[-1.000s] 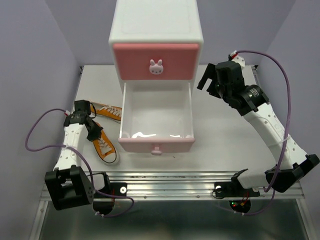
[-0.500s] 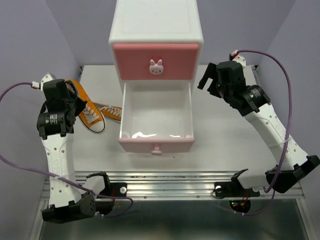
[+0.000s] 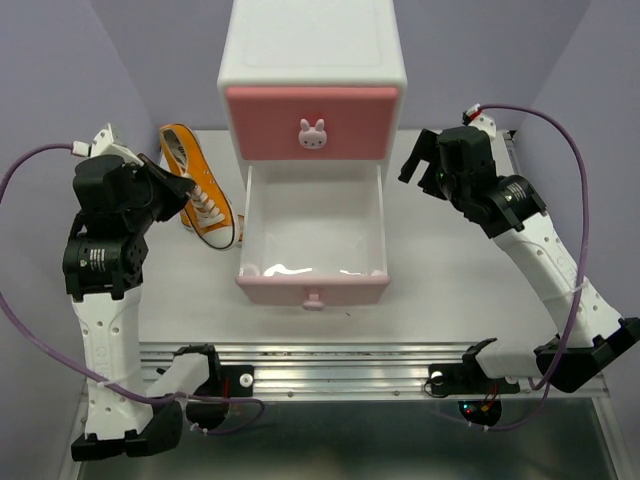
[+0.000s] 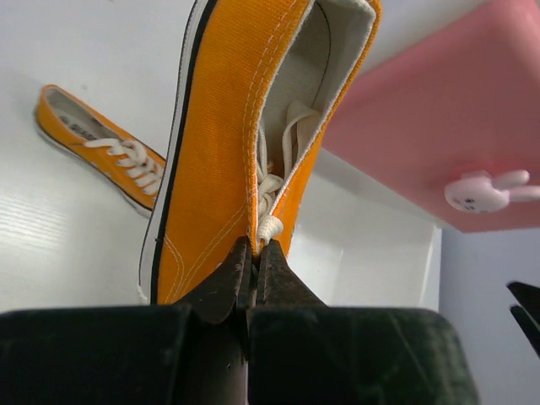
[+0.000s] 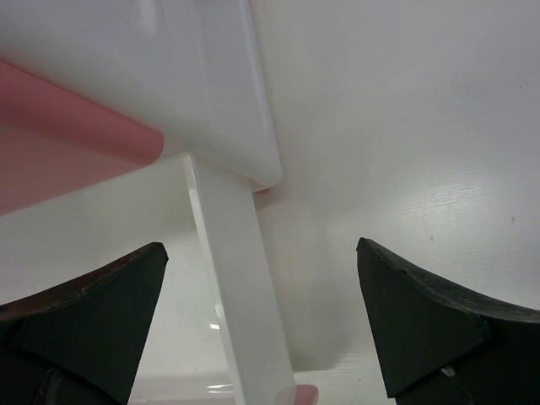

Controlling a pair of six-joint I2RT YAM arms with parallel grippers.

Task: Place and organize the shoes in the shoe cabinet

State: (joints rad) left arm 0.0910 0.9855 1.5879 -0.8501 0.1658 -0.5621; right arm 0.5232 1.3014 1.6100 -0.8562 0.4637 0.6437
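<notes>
My left gripper moves over the lower drawer's side nearest the second shoe next, then brings the held orange shoe inside down along that side (image 3: 278, 224) (image 4: 324, 240).
My left gripper (image 3: 172, 192) is shut on the side wall of an orange shoe (image 3: 202, 190), holding it in the air left of the shoe cabinet (image 3: 312, 45). In the left wrist view the jaws (image 4: 255, 245) pinch the canvas edge by the white laces, and the shoe's heel (image 4: 219, 126) points away. A second orange shoe (image 4: 101, 152) lies on the table beyond it. The cabinet's lower drawer (image 3: 312, 225) is pulled out and holds nothing; the upper drawer (image 3: 310, 122) is shut. My right gripper (image 3: 420, 165) is open beside the cabinet's right side, holding nothing.
The open drawer's right wall (image 5: 236, 295) runs between my right gripper's (image 5: 261, 321) spread fingers in the right wrist view, untouched. The upper drawer's bunny knob (image 4: 489, 190) shows to the right of the held shoe. Purple walls close in the white table (image 3: 470, 290) on both sides.
My left arm has lifted one orange shoe off the table and carried it up and right, toward the cabinet. The right arm has hardly moved.
</notes>
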